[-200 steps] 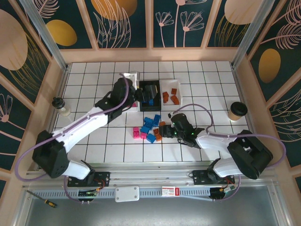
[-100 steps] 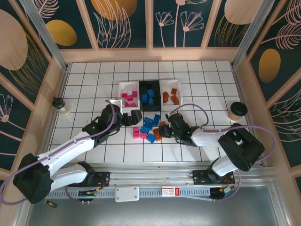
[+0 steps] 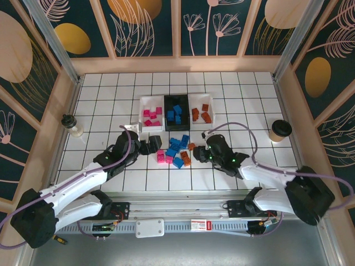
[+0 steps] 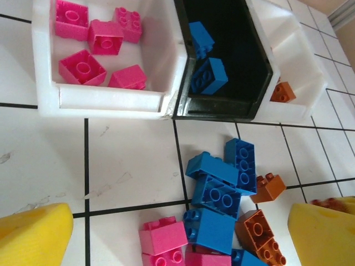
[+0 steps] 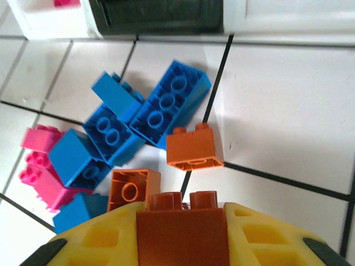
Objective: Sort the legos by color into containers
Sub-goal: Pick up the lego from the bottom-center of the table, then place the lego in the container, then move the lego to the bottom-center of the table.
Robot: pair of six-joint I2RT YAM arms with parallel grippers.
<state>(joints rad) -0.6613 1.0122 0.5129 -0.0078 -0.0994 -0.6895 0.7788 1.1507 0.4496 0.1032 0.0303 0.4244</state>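
Note:
The brick in my right gripper goes up and outward over the white tray of orange-brown bricks next for release, since that tray lies outward of my gripper.
Loose legos (image 3: pixel 175 151) in blue, pink and orange-brown lie piled on the tiles in front of three trays. The left white tray (image 3: pixel 142 104) holds pink bricks (image 4: pixel 83 65), the black tray (image 4: pixel 222 110) holds blue bricks (image 4: pixel 209 75), and the right white tray (image 3: pixel 208 97) holds orange-brown ones (image 3: pixel 200 113). My left gripper (image 3: pixel 152 145) is open at the pile's left side, its yellow fingers (image 4: pixel 33 235) standing wide on either side of the pile. My right gripper (image 3: pixel 203 149) is shut on an orange-brown brick (image 5: pixel 182 233) at the pile's right edge, just to the right of the loose orange-brown bricks (image 5: pixel 194 147).
A paper coffee cup (image 3: pixel 280 130) stands at the right, a small white bottle (image 3: pixel 72 125) at the left. Wooden walls ring the tiled floor. There is bare tile to the left and right of the pile.
My left arm has pulled back from over the black tray to the pile's left side, gripper open. My right gripper has shifted slightly right at the pile's right edge.

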